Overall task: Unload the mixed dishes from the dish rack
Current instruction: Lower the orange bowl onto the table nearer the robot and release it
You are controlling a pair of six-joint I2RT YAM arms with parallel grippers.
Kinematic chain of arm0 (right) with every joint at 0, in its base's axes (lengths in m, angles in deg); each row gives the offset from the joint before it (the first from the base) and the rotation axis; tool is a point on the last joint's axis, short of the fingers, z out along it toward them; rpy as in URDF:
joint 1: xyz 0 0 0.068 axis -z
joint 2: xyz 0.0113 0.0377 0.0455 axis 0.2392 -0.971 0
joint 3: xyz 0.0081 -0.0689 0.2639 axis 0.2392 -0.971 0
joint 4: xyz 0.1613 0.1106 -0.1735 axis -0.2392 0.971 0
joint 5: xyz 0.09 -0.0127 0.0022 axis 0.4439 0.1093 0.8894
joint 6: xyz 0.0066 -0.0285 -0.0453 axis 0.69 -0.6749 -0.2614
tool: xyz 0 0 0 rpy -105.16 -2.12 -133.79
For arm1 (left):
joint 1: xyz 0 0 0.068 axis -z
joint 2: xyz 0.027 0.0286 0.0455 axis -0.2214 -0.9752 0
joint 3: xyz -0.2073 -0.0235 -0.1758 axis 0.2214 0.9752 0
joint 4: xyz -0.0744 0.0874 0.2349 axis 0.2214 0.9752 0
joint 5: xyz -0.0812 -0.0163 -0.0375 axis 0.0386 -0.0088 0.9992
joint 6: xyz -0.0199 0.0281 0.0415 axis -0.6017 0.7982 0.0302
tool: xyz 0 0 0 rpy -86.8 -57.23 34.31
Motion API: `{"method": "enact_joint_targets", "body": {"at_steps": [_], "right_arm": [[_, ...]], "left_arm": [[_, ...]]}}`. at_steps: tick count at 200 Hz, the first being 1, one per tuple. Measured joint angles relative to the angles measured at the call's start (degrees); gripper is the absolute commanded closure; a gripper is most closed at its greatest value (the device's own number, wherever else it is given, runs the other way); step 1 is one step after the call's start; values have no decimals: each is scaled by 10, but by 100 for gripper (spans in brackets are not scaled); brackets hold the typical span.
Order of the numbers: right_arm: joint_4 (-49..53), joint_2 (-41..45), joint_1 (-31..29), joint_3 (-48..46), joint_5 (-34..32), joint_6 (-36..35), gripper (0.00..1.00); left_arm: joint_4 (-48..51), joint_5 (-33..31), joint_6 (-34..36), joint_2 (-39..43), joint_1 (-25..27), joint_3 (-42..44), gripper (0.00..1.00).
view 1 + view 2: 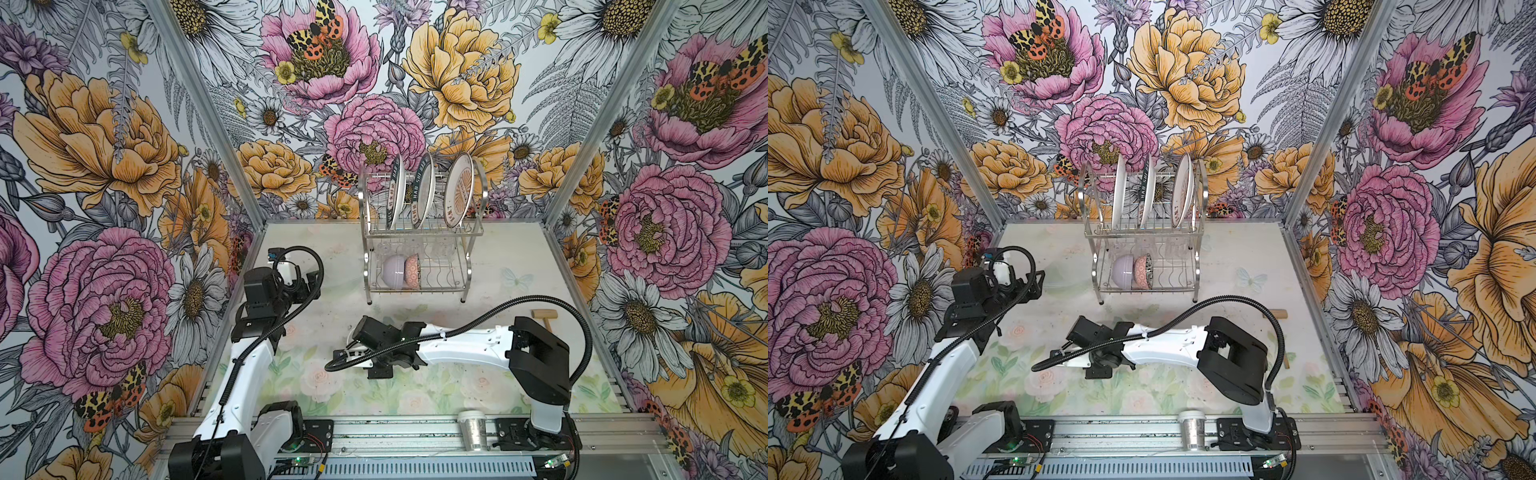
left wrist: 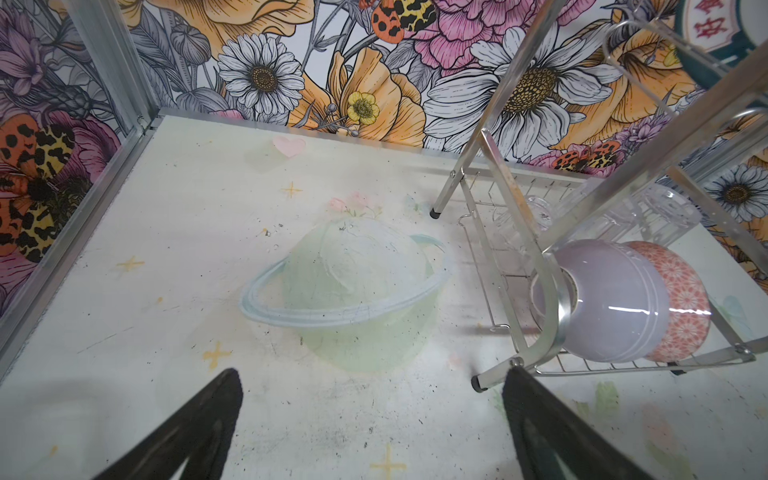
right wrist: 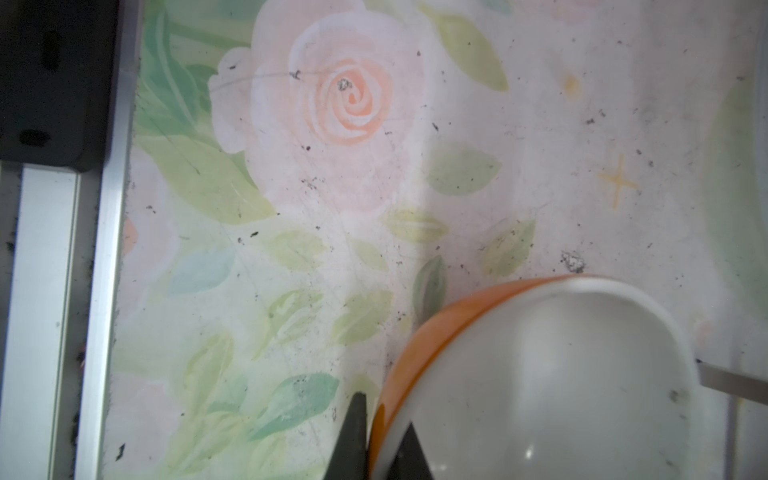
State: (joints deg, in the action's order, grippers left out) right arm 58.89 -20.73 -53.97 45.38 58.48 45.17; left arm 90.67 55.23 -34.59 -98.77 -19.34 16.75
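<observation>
Next, my right gripper lowers the low-held orange bowl straight down until its base meets the table. Then it releases the bowl's rim, as only bare tabletop surrounds it.
The dish rack (image 1: 367, 195) (image 1: 1087, 195) stands at the back of the table. Three plates sit upright in its top tier: two white ones with lettered rims (image 1: 397, 191) (image 1: 424, 193) and a sunburst plate (image 1: 459, 191). The lower tier holds a lavender bowl (image 1: 394, 271) (image 2: 615, 299), a floral bowl (image 1: 412, 270) (image 2: 681, 299) and clear glasses (image 2: 648, 216). My left gripper (image 2: 372, 370) (image 1: 313, 282) is open and empty, just left of the rack's front leg. My right gripper (image 3: 384, 409) is shut on the rim of an orange bowl (image 3: 540, 374), low over the table's front; in both top views the wrist hides this bowl.
A silver glittery cup (image 1: 473, 432) with a white lid lies on the front rail. A wooden mallet (image 1: 544, 318) lies at the right, behind the right arm. Flowered walls enclose the table on three sides, with a metal frame (image 3: 104, 249) along the front edge.
</observation>
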Motion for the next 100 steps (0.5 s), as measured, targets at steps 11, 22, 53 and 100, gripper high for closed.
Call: {"method": "enact_joint_targets", "body": {"at_steps": [11, 22, 53, 100], "right_arm": [[1, -1, -2, 0, -6, -4, 100], [1, -2, -5, 1, -14, -8, 100], [1, -10, -9, 2, -34, -17, 100], [1, -26, -9, 4, -53, -31, 98]], "left_arm": [[0, -2, 0, 0, -1, 0, 1], [0, -2, 0, 0, -1, 0, 1], [0, -4, 0, 0, -1, 0, 1], [2, -6, 0, 0, -2, 0, 1]]}}
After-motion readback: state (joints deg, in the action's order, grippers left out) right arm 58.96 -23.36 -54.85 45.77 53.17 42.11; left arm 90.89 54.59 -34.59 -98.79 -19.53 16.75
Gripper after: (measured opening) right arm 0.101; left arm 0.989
